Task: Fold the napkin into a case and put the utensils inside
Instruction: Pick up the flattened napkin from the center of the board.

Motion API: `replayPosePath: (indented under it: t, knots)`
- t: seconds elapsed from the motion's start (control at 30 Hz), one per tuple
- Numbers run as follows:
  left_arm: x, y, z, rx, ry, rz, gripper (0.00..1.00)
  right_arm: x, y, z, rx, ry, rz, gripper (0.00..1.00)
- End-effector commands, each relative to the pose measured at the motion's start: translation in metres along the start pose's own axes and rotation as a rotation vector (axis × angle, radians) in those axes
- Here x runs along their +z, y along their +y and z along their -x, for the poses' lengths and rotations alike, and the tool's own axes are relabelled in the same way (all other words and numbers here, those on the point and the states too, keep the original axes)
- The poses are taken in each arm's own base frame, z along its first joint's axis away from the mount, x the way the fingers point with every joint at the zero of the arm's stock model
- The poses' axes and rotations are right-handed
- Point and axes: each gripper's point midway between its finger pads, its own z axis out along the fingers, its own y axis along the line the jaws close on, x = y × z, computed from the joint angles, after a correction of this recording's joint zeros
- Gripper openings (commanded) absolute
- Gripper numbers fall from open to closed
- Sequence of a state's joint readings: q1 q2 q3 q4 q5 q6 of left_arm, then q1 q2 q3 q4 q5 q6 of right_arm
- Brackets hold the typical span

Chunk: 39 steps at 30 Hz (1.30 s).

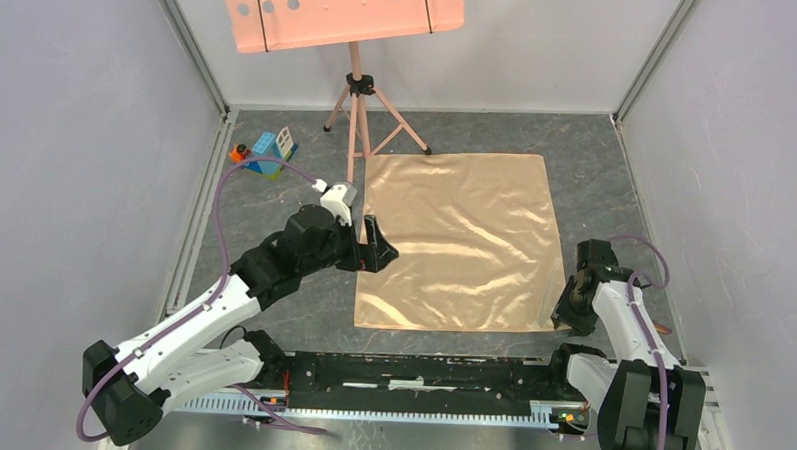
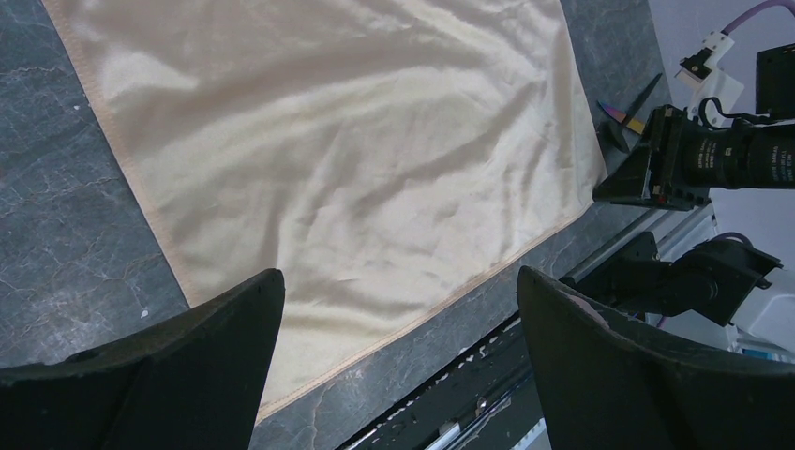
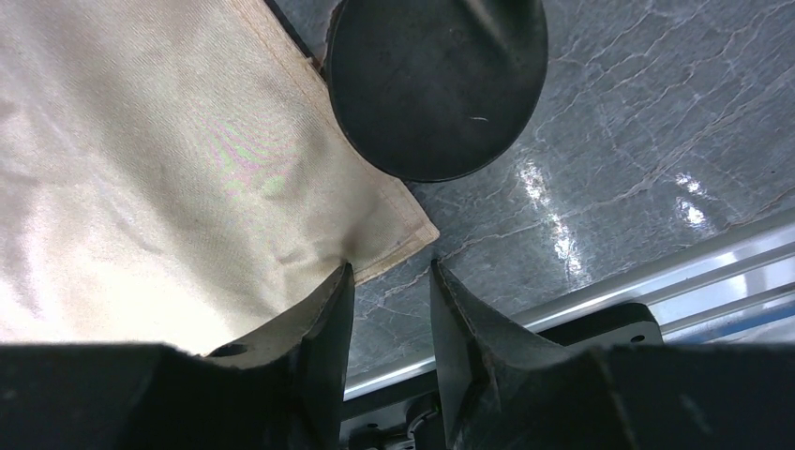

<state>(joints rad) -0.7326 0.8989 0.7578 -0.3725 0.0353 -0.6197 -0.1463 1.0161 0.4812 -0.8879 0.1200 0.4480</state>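
Note:
I need to move my left gripper down and back, turn it, and close it on the napkin's free near corner (image 1: 358, 324). My right gripper is at one near corner.
The napkin (image 1: 459, 242) lies spread flat on the grey table, shiny pale gold with soft creases (image 2: 337, 141). My left gripper (image 1: 379, 246) hovers at its left edge, jaws wide open over the cloth (image 2: 400, 274) and holding nothing. My right gripper (image 1: 570, 313) is down at the napkin's near right corner (image 3: 412, 230). Its jaws (image 3: 391, 265) stand narrowly apart with bare table in the gap, and one fingertip (image 3: 342, 281) presses on the puckered cloth edge. A utensil's round black head (image 3: 436, 84) lies just beyond that corner. Slim utensils (image 2: 626, 117) lie beside the napkin's right edge.
A pink music stand (image 1: 354, 93) with a perforated tray (image 1: 342, 13) stands behind the napkin. Coloured toy blocks (image 1: 267, 152) sit at the back left. A black rail (image 1: 409, 370) runs along the near edge. Grey walls close in the left and right sides.

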Motion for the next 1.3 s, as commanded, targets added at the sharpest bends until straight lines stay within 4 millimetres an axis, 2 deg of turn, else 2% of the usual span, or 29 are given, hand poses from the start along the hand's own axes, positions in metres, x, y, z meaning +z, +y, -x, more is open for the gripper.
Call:
replayPosePath:
  t: [0.0,0.17,0.4,0.6,0.9,1.03,1.1,1.23,1.27]
  knots:
    - [0.002,-0.001,0.001,0.05,0.003,-0.004,1.0,-0.004,0.005,0.018,0.015,-0.068,0.022,0.43]
    - [0.004,-0.001,0.001,0.048,0.008,-0.006,1.0,-0.012,0.002,0.026,0.017,-0.097,0.016,0.47]
    - [0.005,0.001,-0.002,0.052,0.024,0.003,1.0,-0.017,0.002,0.035,0.026,-0.107,0.021,0.47]
    - [0.005,0.0,-0.002,0.051,0.025,-0.002,1.0,-0.005,0.005,0.03,0.033,-0.097,0.038,0.48]
    - [0.003,0.002,-0.004,0.043,0.034,0.003,1.0,0.013,-0.001,0.026,0.048,-0.102,0.009,0.46]
    - [0.0,0.004,-0.004,0.026,0.028,0.004,1.0,0.019,0.001,0.021,0.075,-0.098,0.019,0.35]
    - [0.0,0.008,-0.008,0.004,0.036,0.015,1.0,0.022,0.002,0.018,0.081,-0.099,0.028,0.26]
    - [0.005,0.021,-0.027,-0.065,0.101,0.076,1.0,0.019,0.002,0.017,0.063,-0.113,0.04,0.11]
    - [0.007,0.027,-0.036,-0.088,0.131,0.112,1.0,0.019,0.002,0.016,0.055,-0.114,0.045,0.03]
